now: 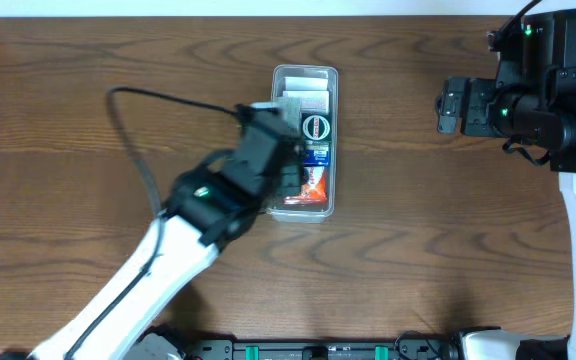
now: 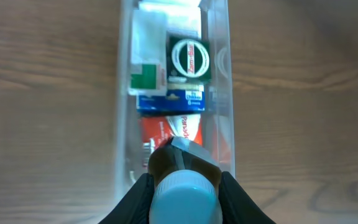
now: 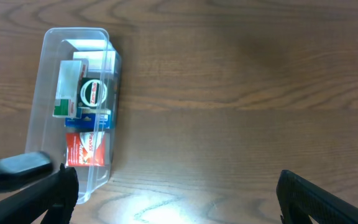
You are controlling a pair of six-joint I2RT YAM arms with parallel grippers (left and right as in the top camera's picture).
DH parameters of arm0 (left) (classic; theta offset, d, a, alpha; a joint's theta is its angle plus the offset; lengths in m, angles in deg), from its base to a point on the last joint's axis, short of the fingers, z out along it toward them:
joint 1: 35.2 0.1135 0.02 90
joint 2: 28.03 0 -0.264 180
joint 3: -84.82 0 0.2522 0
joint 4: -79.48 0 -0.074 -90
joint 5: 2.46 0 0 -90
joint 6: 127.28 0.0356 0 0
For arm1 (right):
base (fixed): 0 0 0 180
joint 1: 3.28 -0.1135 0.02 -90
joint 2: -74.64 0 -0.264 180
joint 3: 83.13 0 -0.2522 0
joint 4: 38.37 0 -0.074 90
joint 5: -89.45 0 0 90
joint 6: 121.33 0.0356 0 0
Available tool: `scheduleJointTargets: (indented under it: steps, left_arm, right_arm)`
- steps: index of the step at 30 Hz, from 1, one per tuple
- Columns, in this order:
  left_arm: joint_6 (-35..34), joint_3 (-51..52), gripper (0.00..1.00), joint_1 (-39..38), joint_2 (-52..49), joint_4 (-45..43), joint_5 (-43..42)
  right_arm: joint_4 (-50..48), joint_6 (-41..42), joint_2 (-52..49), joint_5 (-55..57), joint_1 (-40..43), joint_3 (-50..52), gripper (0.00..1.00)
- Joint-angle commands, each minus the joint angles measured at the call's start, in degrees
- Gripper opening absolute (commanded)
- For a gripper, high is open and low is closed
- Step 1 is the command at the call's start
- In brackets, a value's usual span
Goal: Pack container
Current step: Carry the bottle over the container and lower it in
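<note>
The amber bottle needs to go into the empty gap beside the red packet (image 2: 166,129) at the near end of the bin, so my left gripper will lower the bottle first and then open.
The container (image 1: 305,70) is a clear, long plastic bin at the table's middle. It holds a white-and-green box (image 2: 146,74), a black box with a white ring (image 2: 189,57), a blue box (image 2: 169,101) and a red packet (image 2: 166,129). My left gripper (image 1: 286,178) hangs over the bin's near end and is shut on a small amber bottle with a light blue cap (image 2: 185,200). My right gripper (image 1: 449,105) is open and empty, well to the right of the bin. The bin also shows in the right wrist view (image 3: 50,56).
The bin's wall (image 2: 226,93) runs close beside the packed items. Bare wood table (image 1: 88,110) lies on both sides of the bin. My left arm (image 1: 138,280) and its black cable (image 1: 133,140) cross the front left.
</note>
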Motion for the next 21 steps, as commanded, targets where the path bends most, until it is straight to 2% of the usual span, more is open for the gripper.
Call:
scheduleJointTargets:
  steps: [1,13,21]
  left_arm:
    - [-6.32,-0.44,0.14,-2.05,-4.55,0.61,2.12]
    - [-14.95,-0.39,0.14,-6.25,-12.22,4.74,2.14]
    - [-18.56,-0.28,0.14,-6.25,-19.17,2.86,2.16]
  right_arm:
    - [0.07,-0.83,0.76,0.37,0.44,-0.04,0.99]
    - [0.07,-0.83,0.76,0.37,0.46,-0.04,0.99]
    - [0.07,-0.83,0.76,0.37,0.46,-0.04,0.99]
